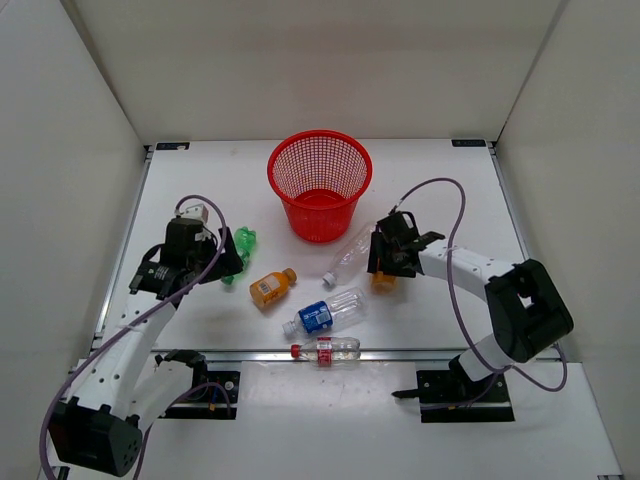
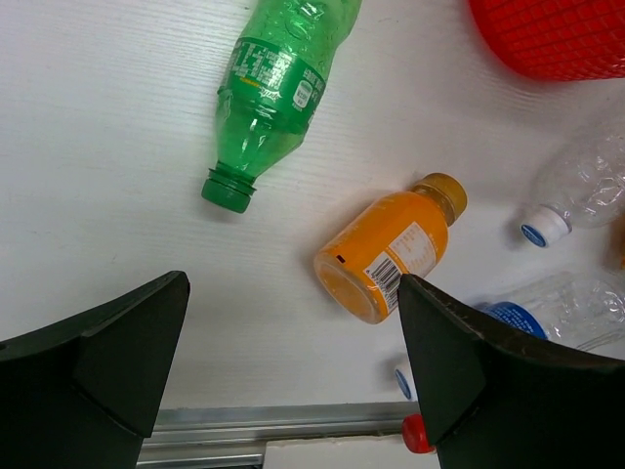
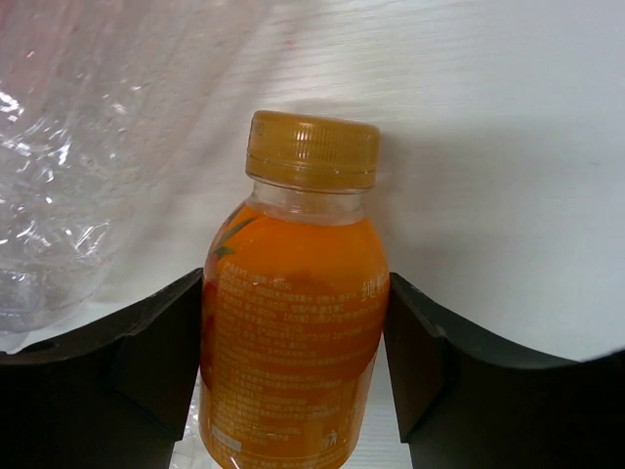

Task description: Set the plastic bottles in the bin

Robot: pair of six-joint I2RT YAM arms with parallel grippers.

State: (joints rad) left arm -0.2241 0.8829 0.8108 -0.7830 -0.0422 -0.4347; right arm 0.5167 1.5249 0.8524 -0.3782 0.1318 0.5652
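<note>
I will lift my right gripper outward over the bin's rim and release, as the bin's opening [image 1: 320,168] is higher, outward and to its left in the top view.
The red mesh bin [image 1: 319,185] stands at the back middle; its wall shows in the left wrist view [image 2: 557,34]. My right gripper [image 1: 385,270] [image 3: 294,283] is shut on an orange bottle [image 1: 384,282] [image 3: 293,332], with both pads against its sides, low at the table. The plain clear bottle [image 1: 350,255] [image 3: 59,147] lies just left of it. My left gripper [image 1: 228,262] [image 2: 293,293] is open and empty above the table. The green bottle [image 1: 245,240] [image 2: 273,88] and the other orange bottle [image 1: 272,287] [image 2: 386,249] lie ahead of it.
The blue-labelled clear bottle [image 1: 322,313] [image 2: 557,313] and the slim red-capped bottle [image 1: 326,349] lie near the table's front rail [image 1: 250,352]. White walls enclose the table on three sides.
</note>
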